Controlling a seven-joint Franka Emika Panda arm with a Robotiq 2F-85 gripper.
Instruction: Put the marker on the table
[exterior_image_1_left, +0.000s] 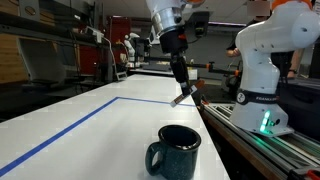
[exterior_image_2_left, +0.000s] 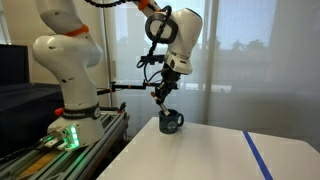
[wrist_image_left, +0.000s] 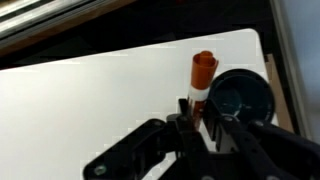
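The gripper's load, the marker, goes down and outward onto the clear patch of bare tabletop beside the mug next, and the gripper releases it there.
My gripper is shut on the marker, a thin white stick held at a slant above the white table. In the wrist view the marker shows its reddish end pointing away from the fingers, over the bare tabletop. The dark blue-green mug stands upright on the table, nearer the camera than the gripper. It also shows in the wrist view, just right of the marker. In an exterior view the gripper hangs above and left of the mug.
Thin blue tape lines cross the tabletop. The white robot base stands on a metal-railed platform along the table's edge. Shelves and lab clutter lie beyond the far side.
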